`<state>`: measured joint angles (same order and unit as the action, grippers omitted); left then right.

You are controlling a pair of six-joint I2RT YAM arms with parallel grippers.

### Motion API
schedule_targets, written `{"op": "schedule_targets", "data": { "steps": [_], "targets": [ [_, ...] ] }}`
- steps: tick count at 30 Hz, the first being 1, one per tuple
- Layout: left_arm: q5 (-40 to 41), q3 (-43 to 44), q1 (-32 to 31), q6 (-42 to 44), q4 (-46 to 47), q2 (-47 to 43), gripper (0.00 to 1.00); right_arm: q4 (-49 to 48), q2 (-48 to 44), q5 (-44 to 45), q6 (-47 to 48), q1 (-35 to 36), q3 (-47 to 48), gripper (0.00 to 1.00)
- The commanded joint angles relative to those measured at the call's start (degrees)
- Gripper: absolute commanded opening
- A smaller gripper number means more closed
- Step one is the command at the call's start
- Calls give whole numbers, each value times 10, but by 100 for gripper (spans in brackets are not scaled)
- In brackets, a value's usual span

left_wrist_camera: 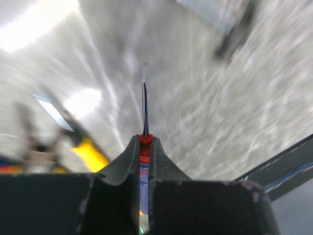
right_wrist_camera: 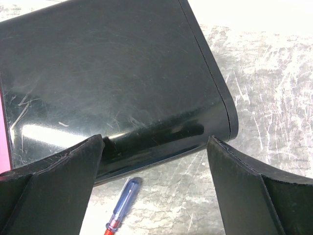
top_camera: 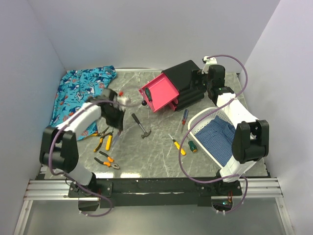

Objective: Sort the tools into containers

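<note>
The red-blue screwdriver in my left gripper goes outward and across over the pulled-out pink drawer (top_camera: 161, 92) next for release inside, since a green-handled screwdriver already lies there.
My left gripper (left_wrist_camera: 144, 140) is shut on a red-blue screwdriver (left_wrist_camera: 144, 149) whose steel shaft points away over the blurred table. In the top view this gripper (top_camera: 114, 116) hangs over the table's left side, above pliers (top_camera: 102, 139) with orange-yellow handles. My right gripper (right_wrist_camera: 155, 161) stands open over the edge of the black cabinet (right_wrist_camera: 112, 73), nothing between its fingers; a second red-blue screwdriver (right_wrist_camera: 122, 205) lies below it. One pink drawer (top_camera: 161, 90) is pulled out of the cabinet (top_camera: 188, 78). The hammer (top_camera: 141, 125), a yellow screwdriver (top_camera: 178, 146) and a green one (top_camera: 192, 146) lie mid-table.
A white basket (top_camera: 198, 125) holding blue checked cloth sits at the right, under the right arm. The shark-patterned cloth (top_camera: 78, 93) lies at the back left. A second pair of pliers (top_camera: 107, 161) lies near the front left edge.
</note>
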<state>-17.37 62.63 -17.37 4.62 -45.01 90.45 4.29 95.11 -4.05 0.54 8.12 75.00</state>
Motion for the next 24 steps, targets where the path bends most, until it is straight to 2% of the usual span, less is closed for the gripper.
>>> {"op": "schedule_targets", "data": {
  "steps": [1, 3, 4, 5, 6, 8, 10, 13, 15, 19, 24],
  "targets": [
    [-140, 117, 40, 45, 20, -67, 1, 71, 22, 9, 20, 8, -6, 94],
    [-172, 146, 42, 22, 70, -65, 1, 70, 18, 10, 22, 8, -10, 94],
    [-194, 171, 42, -13, 139, -58, 1, 71, 17, 10, 22, 8, -14, 94],
    [-222, 184, 42, -36, 170, -50, 1, 73, 16, 9, 23, 8, -16, 94],
    [-239, 197, 42, -90, 204, -21, 1, 73, 14, 9, 23, 8, -17, 94],
    [-265, 257, 38, -130, 250, 49, 1, 74, 10, 10, 25, 8, -23, 94],
    [-277, 315, 34, -199, 292, 93, 1, 74, 6, 11, 26, 8, -28, 94],
    [-292, 331, 24, -310, 392, 141, 1, 76, -2, 11, 27, 8, -35, 94],
    [-283, 347, 11, -375, 422, 176, 1, 76, -5, 12, 28, 8, -39, 94],
    [-226, 376, -14, -395, 432, 218, 1, 72, -15, 10, 29, 8, -44, 94],
    [-214, 391, -40, -407, 439, 260, 1, 70, -26, 13, 33, 8, -55, 94]
  ]
}}
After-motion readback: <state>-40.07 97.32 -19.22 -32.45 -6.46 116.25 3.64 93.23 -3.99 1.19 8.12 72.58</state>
